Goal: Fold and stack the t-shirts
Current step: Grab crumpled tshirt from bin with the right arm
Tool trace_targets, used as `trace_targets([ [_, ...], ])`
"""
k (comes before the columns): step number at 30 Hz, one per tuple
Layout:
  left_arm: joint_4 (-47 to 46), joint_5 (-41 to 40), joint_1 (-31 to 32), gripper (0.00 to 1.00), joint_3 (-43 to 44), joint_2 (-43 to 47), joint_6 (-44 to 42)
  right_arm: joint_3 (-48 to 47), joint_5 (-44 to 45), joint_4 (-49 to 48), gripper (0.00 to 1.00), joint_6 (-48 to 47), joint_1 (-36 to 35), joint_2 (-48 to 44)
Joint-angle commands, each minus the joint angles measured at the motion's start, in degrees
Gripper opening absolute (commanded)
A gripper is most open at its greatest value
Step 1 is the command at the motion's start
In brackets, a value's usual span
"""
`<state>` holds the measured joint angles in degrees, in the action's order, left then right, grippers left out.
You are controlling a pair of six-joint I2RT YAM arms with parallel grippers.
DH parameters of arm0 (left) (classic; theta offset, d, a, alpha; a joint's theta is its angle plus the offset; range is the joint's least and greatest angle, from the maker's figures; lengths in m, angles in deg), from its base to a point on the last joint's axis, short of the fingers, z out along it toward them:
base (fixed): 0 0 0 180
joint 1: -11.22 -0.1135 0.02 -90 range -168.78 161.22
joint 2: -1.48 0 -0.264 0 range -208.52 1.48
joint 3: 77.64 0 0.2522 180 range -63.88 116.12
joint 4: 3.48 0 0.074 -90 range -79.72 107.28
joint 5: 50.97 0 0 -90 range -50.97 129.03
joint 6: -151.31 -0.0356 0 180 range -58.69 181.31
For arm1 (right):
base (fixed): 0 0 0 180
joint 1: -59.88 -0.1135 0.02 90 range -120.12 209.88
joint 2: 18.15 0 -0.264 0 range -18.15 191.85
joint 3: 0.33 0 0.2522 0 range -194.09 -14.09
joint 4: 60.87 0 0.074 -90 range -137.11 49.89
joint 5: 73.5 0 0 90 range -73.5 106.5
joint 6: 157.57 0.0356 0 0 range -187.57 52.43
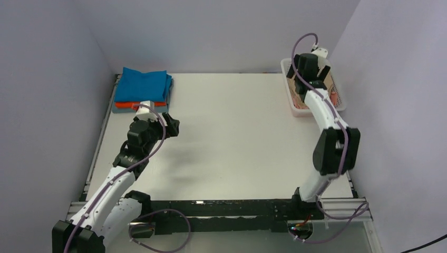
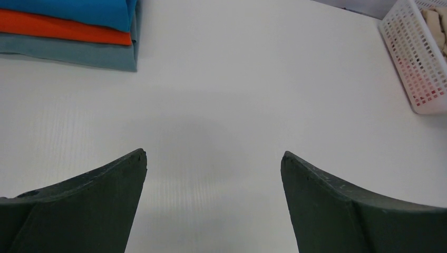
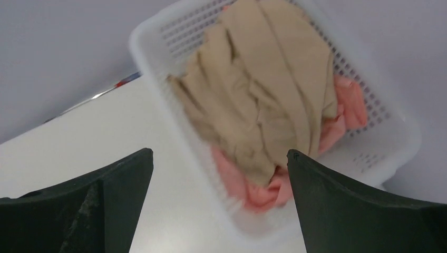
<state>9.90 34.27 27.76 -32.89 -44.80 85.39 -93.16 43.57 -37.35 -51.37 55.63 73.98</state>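
My right gripper will move outward and down into the basket (image 3: 158,37) next, onto the crumpled folds of the tan-beige t-shirt. Those folds lie below my right gripper and farther outward.
A folded stack sits at the table's far left: the bright blue t-shirt (image 1: 142,84) on top, the orange-red one (image 1: 128,105) under it, the grey one (image 2: 68,52) at the bottom. The tan-beige t-shirt (image 3: 258,89) lies crumpled over the salmon pink one (image 3: 263,190) in the white mesh basket (image 3: 158,37) at the far right. My left gripper (image 2: 213,158) is open and empty over bare table, just in front of the stack. My right gripper (image 3: 219,158) is open and empty above the clothes in the basket.
The white table (image 1: 232,137) is walled in on the left, back and right. The basket (image 1: 289,87) stands against the right wall. A black rail runs along the table's near edge by the arm bases.
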Motion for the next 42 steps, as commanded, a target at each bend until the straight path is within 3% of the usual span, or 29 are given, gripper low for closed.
trace_targets([
  [1, -2.8, -1.8, -0.2, 0.99, 1.7, 0.3, -1.5, -15.3, -0.4, 8.3, 1.00, -7.9, 7.5, 15.1],
  [8, -3.5, -2.9, -0.3, 0.99, 1.6, -1.3, -2.0, -36.4, -8.6, 11.9, 0.97, -12.9, 13.1, 34.6],
  [17, -3.8, -1.6, -0.3, 0.99, 3.4, -5.4, -1.8, -44.3, -9.5, 1.3, 0.90, -15.7, 15.0, 47.6],
  [18, -3.8, -1.8, -0.3, 1.00, 3.3, -5.5, -1.8, -45.7, -9.6, 1.5, 0.88, -17.1, 15.0, 48.7],
  [20, -3.8, -2.0, -0.4, 0.99, 3.3, -5.5, -1.8, -47.2, -9.0, 1.0, 0.72, -17.9, 15.0, 50.0],
  [24, -3.8, -1.7, -0.3, 1.00, 3.6, -6.0, -1.6, -43.2, -8.4, -3.2, 0.33, -17.4, 15.0, 47.3],
  [30, -3.7, -0.8, -0.4, 0.99, 3.6, -6.0, -1.1, -38.3, -9.4, -4.7, 0.06, -14.7, 14.8, 37.3],
  [37, -3.7, -0.3, -0.4, 1.00, 2.8, -4.3, -0.8, -29.6, -11.2, -7.4, 0.03, -10.4, 14.0, 23.1],
  [42, -3.2, 0.1, -0.4, 0.99, 2.8, -3.6, -0.4, -31.5, -12.8, -3.0, 0.02, -10.2, 13.2, 17.1],
])
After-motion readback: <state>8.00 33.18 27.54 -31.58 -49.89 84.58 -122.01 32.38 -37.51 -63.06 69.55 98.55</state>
